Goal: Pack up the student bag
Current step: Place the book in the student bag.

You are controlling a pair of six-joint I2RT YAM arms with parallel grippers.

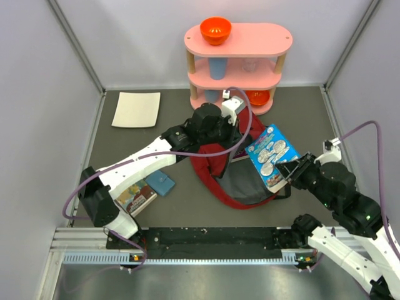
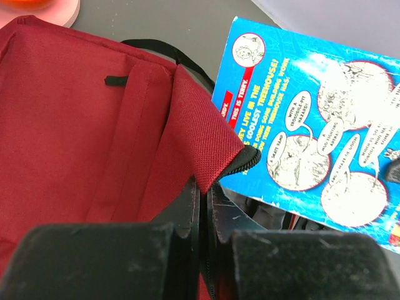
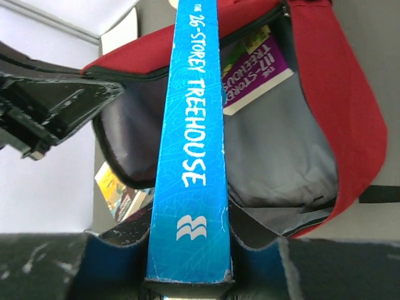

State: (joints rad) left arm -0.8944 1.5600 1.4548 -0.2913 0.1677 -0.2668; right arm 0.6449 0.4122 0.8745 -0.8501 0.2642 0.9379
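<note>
The right gripper comes down and toward the left in the top view next, beside the purple book, and releases, since the bag's opening is held open.
The student bag (image 1: 215, 178) lies open mid-table, dark red with a grey lining (image 3: 275, 156). My left gripper (image 2: 209, 187) is shut on the bag's zipper rim (image 2: 219, 164) and holds the mouth up. My right gripper (image 3: 187, 234) is shut on a blue "Treehouse" book (image 3: 190, 156), spine toward the wrist camera. The book (image 1: 270, 152) hangs tilted over the bag's opening, and its back cover (image 2: 312, 125) shows in the left wrist view. A purple book (image 3: 256, 69) lies inside the bag. From above, the right gripper (image 1: 286, 174) sits at the bag's right side.
A pink three-tier shelf (image 1: 237, 44) stands at the back with an orange bowl (image 1: 215, 30) on top, a blue cup (image 1: 217, 67) and another orange bowl (image 1: 257, 97) below. A white sheet (image 1: 136, 109) lies back left. A book (image 1: 134, 197) and a small blue case (image 1: 161, 183) lie front left.
</note>
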